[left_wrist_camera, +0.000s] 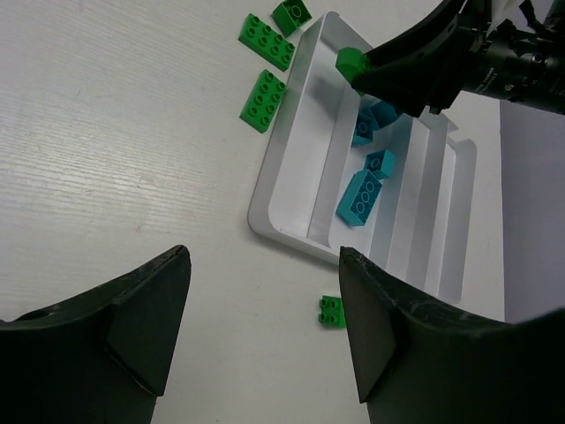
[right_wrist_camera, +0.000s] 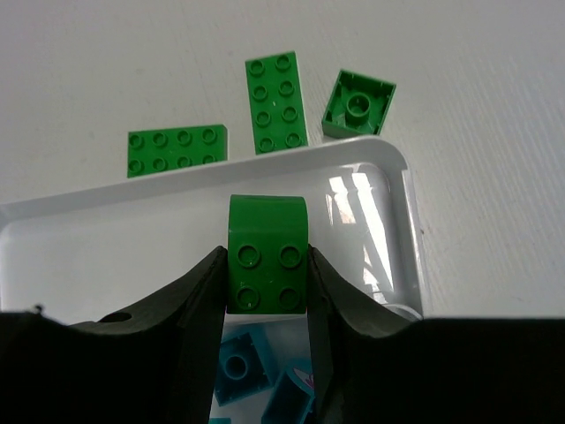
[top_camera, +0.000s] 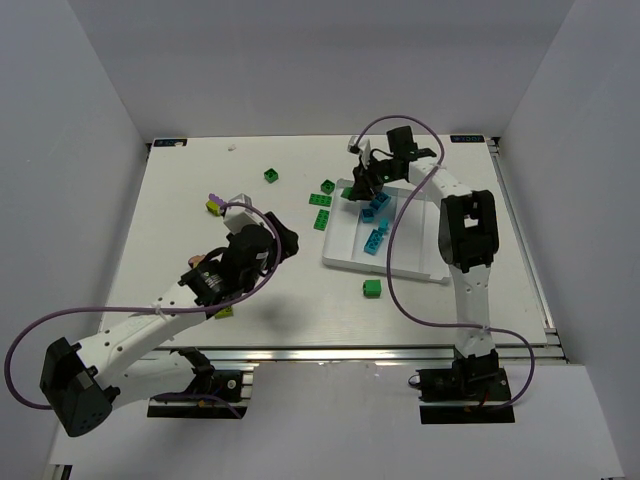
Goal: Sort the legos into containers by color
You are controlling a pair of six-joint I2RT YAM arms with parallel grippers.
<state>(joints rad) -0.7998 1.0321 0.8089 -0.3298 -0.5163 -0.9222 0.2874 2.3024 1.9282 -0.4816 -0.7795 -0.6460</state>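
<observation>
The dark green lego (right_wrist_camera: 267, 252) comes down in my right gripper into the empty compartment's far end (right_wrist_camera: 331, 221) next for release, since that bare bottom lies below the gripper.
My right gripper (right_wrist_camera: 267, 296) is shut on a dark green lego (right_wrist_camera: 267, 252) and holds it over the far left corner of the white tray (right_wrist_camera: 106, 238); the top view shows this gripper (top_camera: 362, 188) at that corner. Several cyan legos (top_camera: 378, 220) lie in a middle compartment of the tray (top_camera: 350, 245), and they appear in the left wrist view too (left_wrist_camera: 359, 196). My left gripper (left_wrist_camera: 265, 327) stands open above bare table left of the tray (left_wrist_camera: 296, 177), with nothing between its fingers. A small green lego (left_wrist_camera: 332, 311) lies just off the tray's near edge.
Three green legos (right_wrist_camera: 277, 102) lie on the table just beyond the tray's far left rim. Another green one (top_camera: 271, 175) lies further back. A purple and lime pair (top_camera: 213, 205) sits at the left, and a lime lego (top_camera: 225, 312) by my left arm.
</observation>
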